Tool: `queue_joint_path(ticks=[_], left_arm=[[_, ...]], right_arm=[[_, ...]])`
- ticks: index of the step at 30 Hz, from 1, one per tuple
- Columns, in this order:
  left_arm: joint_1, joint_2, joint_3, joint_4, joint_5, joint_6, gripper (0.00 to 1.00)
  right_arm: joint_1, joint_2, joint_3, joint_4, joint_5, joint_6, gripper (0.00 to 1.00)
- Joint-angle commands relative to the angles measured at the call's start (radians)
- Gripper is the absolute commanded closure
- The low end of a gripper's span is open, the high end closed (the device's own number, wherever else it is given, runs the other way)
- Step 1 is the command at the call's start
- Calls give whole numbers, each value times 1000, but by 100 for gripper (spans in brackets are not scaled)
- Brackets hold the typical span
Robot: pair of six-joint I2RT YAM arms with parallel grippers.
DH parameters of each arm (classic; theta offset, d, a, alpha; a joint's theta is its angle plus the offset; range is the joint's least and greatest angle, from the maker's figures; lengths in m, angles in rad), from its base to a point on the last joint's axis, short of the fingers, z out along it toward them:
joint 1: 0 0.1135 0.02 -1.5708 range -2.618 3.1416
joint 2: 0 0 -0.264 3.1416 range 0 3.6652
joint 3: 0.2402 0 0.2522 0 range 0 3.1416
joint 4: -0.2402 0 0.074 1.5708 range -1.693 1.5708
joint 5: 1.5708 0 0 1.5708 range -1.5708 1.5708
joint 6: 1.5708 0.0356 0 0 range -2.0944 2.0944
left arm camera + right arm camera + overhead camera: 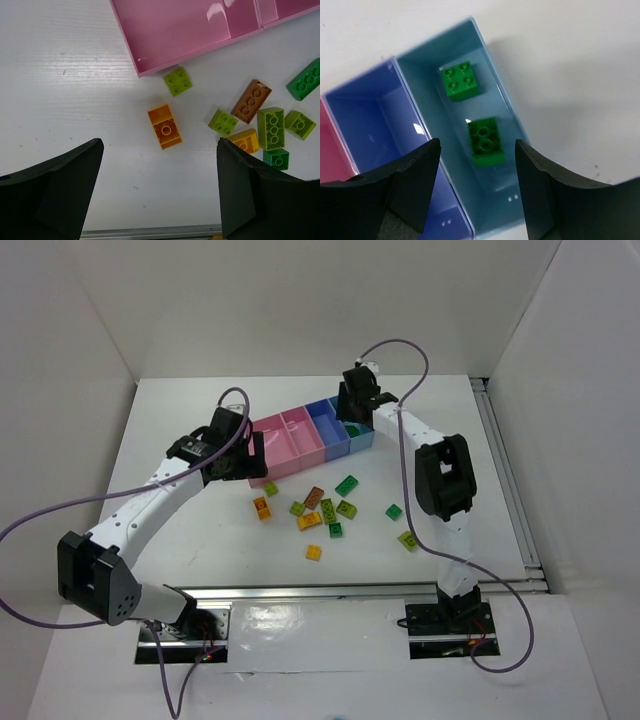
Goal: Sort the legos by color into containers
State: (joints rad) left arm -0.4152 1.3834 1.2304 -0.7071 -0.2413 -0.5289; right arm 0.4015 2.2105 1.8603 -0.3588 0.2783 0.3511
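My right gripper moves back from the light blue bin next and lowers to the small dark green lego.
The row of containers (300, 436) lies at the table's middle back: two pink, one darker blue, one light blue. Several loose legos (314, 496) in orange, lime, brown and green lie in front of it. My left gripper (243, 462) is open and empty, above the table beside the left pink bin (175, 30). An orange brick (164, 127) lies just ahead of its fingertips (75, 170). My right gripper (477, 185) is open and empty over the light blue bin (445, 117). That bin holds two green bricks (461, 81) (485, 141). The blue bin (375, 115) looks empty.
In the left wrist view, a lime brick (177, 81) lies against the pink bin's corner. A brown brick (251, 101), more lime bricks (271, 128), another orange brick (245, 140) and a dark green one (276, 158) cluster to the right. White walls enclose the table.
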Motion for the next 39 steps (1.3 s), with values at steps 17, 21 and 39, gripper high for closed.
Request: queue_joint_path(ticks=[17, 21, 39], left_arm=[[-174, 121, 128, 26, 72, 106, 8], [-250, 247, 193, 46, 160, 127, 10], [-318, 525, 408, 58, 280, 170, 12]], right_arm=[[7, -816, -977, -127, -20, 245, 15], [7, -781, -1038, -85, -47, 310, 21], [7, -703, -1058, -112, -21, 376, 30]])
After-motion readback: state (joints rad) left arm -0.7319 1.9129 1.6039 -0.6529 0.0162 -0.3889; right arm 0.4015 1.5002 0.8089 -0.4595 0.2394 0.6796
